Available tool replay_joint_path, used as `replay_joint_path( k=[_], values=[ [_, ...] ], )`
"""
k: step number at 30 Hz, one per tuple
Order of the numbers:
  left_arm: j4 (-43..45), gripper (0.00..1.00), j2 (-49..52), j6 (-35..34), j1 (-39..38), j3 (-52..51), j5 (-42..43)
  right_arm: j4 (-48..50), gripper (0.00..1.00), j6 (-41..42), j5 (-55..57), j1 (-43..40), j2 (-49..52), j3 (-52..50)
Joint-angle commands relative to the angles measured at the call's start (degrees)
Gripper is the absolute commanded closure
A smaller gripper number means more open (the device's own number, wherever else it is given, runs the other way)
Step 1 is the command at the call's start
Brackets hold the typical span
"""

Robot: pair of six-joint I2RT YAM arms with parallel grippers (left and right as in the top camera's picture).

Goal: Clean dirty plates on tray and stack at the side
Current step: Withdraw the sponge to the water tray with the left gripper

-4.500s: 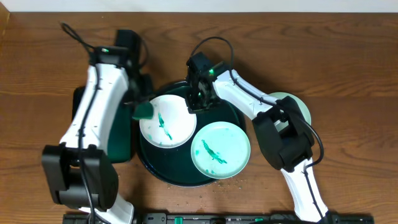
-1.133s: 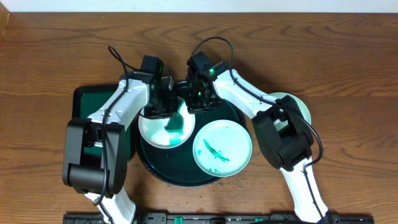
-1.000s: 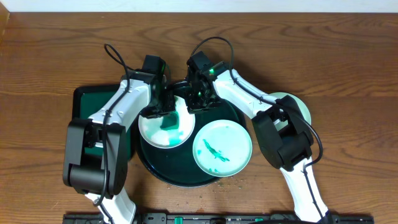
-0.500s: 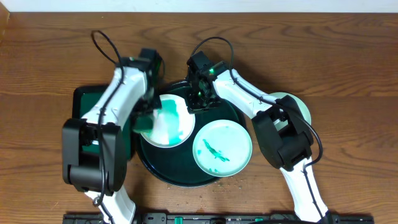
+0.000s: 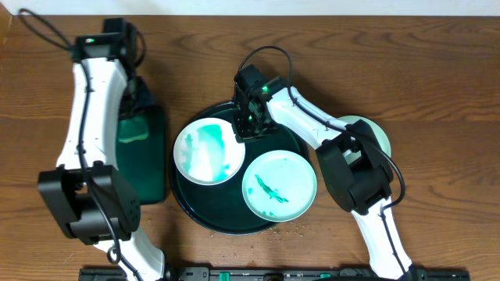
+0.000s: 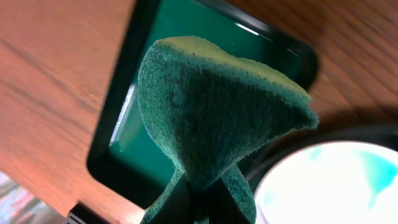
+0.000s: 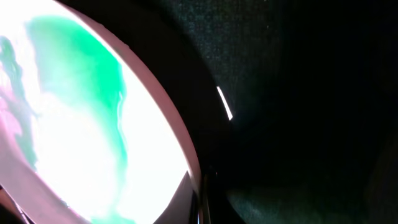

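The right gripper rises next, but the smeared plate, pinched only by its rim, will slip out of the shut fingers and drop back onto the tray (image 5: 268,142) (image 7: 267,124), farther to the right in the overhead view.
The round dark tray (image 5: 234,222) holds two dirty plates. The left plate (image 5: 205,154) bears a broad green smear. It also shows in the left wrist view (image 6: 336,186) and the right wrist view (image 7: 74,137). My right gripper (image 5: 248,125) is shut on its far right rim (image 7: 202,186). The other plate (image 5: 279,185) has green streaks. A third plate (image 5: 369,134) lies on the wood at the right, partly hidden by the right arm. My left gripper (image 5: 137,109) is shut on a green sponge (image 5: 133,129) (image 6: 211,106) above the rectangular tray.
A smaller rectangular dark green tray (image 5: 150,176) (image 6: 186,56) lies left of the round tray. Crumbs (image 5: 293,228) lie on the wood by the round tray's front edge. Brown wood tabletop (image 5: 437,70) surrounds everything.
My left arm lifted the sponge off the left plate and swung left over the rectangular tray. The plate's green streak is now a wide smear. The right gripper stayed on the rim.
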Motion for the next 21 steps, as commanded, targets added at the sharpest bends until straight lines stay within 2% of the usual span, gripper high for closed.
replay_joint_path(
  k=[1,4,10,21],
  values=[
    [-0.4,0.93,-0.3,0.5,3.2,0.9,-1.5,-1.0,0.99,-2.3,8.5,0.9,-0.7,-1.5],
    [-0.5,0.93,-0.3,0.5,4.8,0.9,-1.5,-1.9,0.99,-3.4,15.7,1.7,-5.0,-1.5],
    [-0.6,0.93,-0.3,0.5,5.5,0.9,-1.5,-3.8,0.99,-6.1,38.1,6.3,-14.2,-1.5],
    [-0.6,0.93,-0.3,0.5,5.5,0.9,-1.5,-4.5,0.99,-8.7,73.5,16.1,-22.3,-1.5]
  ],
)
